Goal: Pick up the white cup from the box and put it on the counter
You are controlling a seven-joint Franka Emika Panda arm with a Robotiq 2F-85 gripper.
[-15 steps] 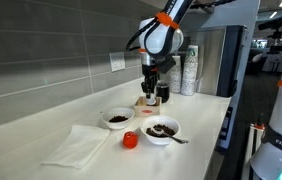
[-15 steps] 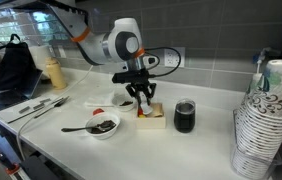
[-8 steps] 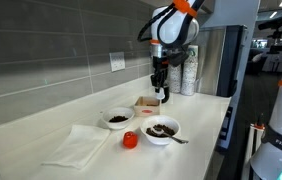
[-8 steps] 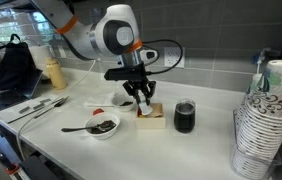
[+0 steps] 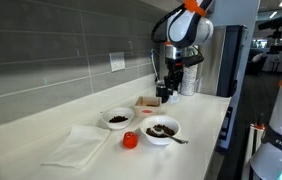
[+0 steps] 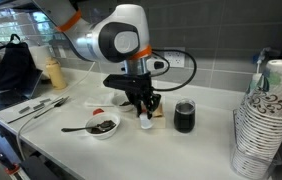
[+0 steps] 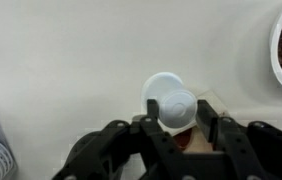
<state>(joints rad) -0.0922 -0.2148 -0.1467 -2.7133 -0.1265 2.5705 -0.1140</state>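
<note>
My gripper goes down to the clear counter beside the low tan box next and releases the small white cup there, because it still hangs above the counter.
My gripper is shut on the small white cup, which sits tilted between the two fingers with its base toward the camera. In an exterior view the gripper hangs low over the off-white counter, with the white cup at its tips. In an exterior view the gripper is just beyond the low tan box on the counter. A brown patch shows under the cup in the wrist view.
A dark cup stands close beside the gripper. Two white bowls with dark contents, a red object and a white cloth lie nearer. Stacked paper cups stand at the counter's end.
The arm has swung off the box away from the wall, with the white cup between its fingers. The box now stands uncovered in an exterior view.
</note>
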